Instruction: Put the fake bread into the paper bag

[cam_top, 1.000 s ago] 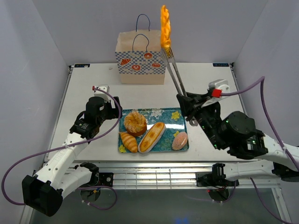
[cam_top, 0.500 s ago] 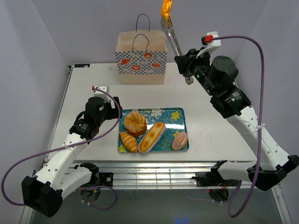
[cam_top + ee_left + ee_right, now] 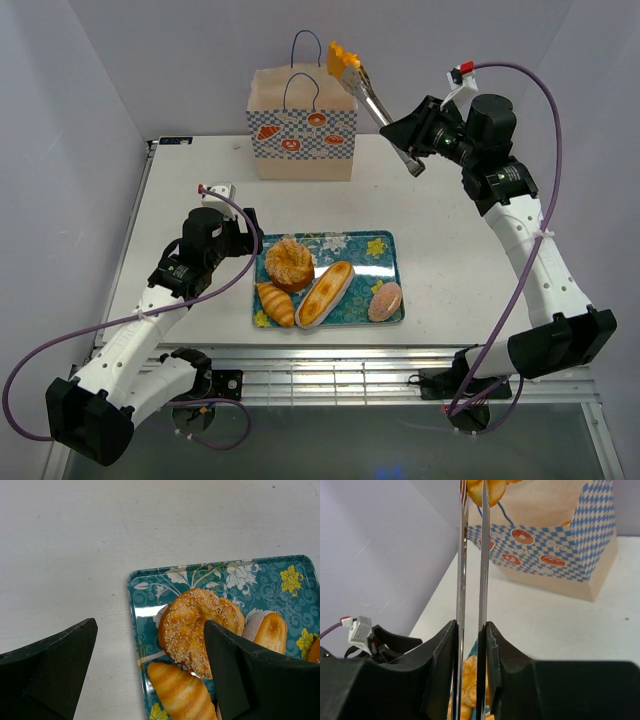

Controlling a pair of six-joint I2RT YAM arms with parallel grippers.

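Observation:
The paper bag's opening [image 3: 322, 92] is to the left of my right gripper in the top view, so I need to move the gripper that way and release the bread from the metal tongs [image 3: 375, 97].
My right gripper [image 3: 408, 135] is shut on metal tongs [image 3: 375, 97], which pinch a twisted orange loaf [image 3: 342, 57] above the right side of the paper bag [image 3: 301, 125]. In the right wrist view the tongs [image 3: 471, 555] run up between my fingers to the loaf [image 3: 485, 489] at the top edge, with the bag [image 3: 555, 550] behind. A seeded round bun [image 3: 289, 263], a croissant [image 3: 276, 303], a baguette [image 3: 325, 293] and a pink-topped bun [image 3: 385, 300] lie on the teal tray [image 3: 380, 246]. My left gripper [image 3: 246, 240] is open beside the tray's left edge, left of the bun [image 3: 200, 625] and croissant [image 3: 182, 692].
The white walls close in the table on three sides. The bag stands at the table's back edge. The tray [image 3: 145, 587] lies near the front middle, between both arms.
My right arm has moved forward and lowered, bringing the tongs and the twisted loaf from high above down to the top of the bag. The left arm has not moved.

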